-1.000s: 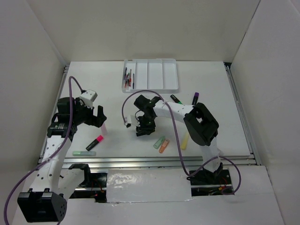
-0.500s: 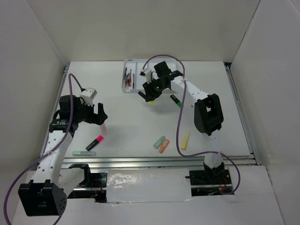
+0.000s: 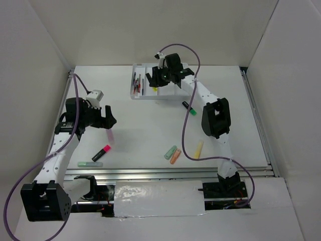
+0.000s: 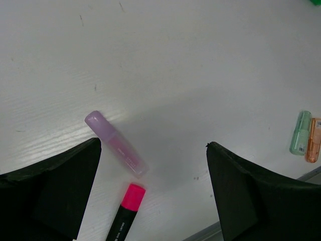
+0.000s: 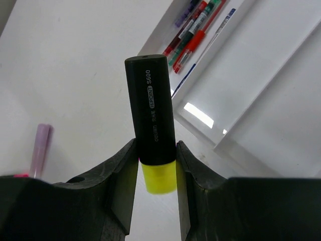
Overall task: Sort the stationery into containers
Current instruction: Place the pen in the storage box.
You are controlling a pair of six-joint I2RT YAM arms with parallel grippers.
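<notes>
The black highlighter leaves my right gripper next, down between the long sides of the tray's section by the thin pens, as that section is empty.
My right gripper (image 3: 153, 83) (image 5: 156, 150) is shut on a black-bodied highlighter with a yellow cap (image 5: 153, 115), held level over the front left corner of the white four-compartment tray (image 3: 176, 93) (image 5: 241, 75). Several thin pens (image 3: 136, 83) (image 5: 193, 32) lie in the tray's leftmost compartment. My left gripper (image 3: 107, 120) (image 4: 153, 145) is open and empty, above a lilac-pink marker (image 3: 110, 135) (image 4: 115, 143). A pink-capped highlighter (image 3: 102, 152) (image 4: 125, 211) lies just in front of it.
A pale green marker (image 3: 90, 163) lies near the front left edge. A green marker (image 3: 171, 152) and an orange marker (image 3: 175, 156) lie side by side at front centre, with a yellow marker (image 3: 199, 149) to their right. A green-capped highlighter (image 3: 189, 108) lies below the tray.
My right arm has carried the yellow-capped highlighter from the table's middle back to the tray's front left corner. My left gripper has shifted slightly and stays open.
</notes>
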